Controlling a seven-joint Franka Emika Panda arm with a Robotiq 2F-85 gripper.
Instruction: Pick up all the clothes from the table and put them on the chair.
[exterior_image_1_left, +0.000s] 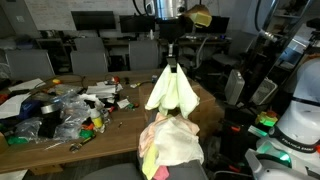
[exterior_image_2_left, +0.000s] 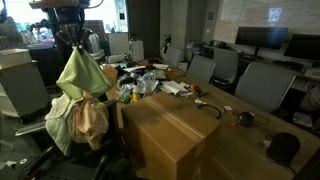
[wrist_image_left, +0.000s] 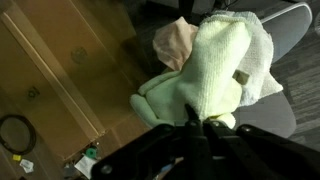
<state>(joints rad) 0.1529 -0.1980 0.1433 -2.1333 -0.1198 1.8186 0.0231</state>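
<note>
The pale yellow-green cloth (exterior_image_1_left: 170, 92) still dangles above the peach and white cloths on the chair, so my gripper moves down over that pile next and releases it.
My gripper (exterior_image_1_left: 171, 65) is shut on a pale yellow-green cloth (exterior_image_1_left: 170, 92) that hangs from the fingers above the chair. In an exterior view the same cloth (exterior_image_2_left: 82, 70) dangles over the chair back. In the wrist view the cloth (wrist_image_left: 215, 75) drapes down from the closed fingers (wrist_image_left: 197, 118). Below it on the grey chair (wrist_image_left: 285, 25) lie a peach cloth (wrist_image_left: 172, 42) and a white cloth (wrist_image_left: 260, 50). That pile of clothes shows in both exterior views (exterior_image_1_left: 170, 140) (exterior_image_2_left: 82, 120).
A wooden table (exterior_image_2_left: 170, 130) stands beside the chair. Its far end holds a clutter of bags, bottles and small items (exterior_image_1_left: 60, 108) (exterior_image_2_left: 140, 80). A black cable ring (wrist_image_left: 12, 132) lies on the table. Office chairs (exterior_image_2_left: 260, 85) and monitors ring the room.
</note>
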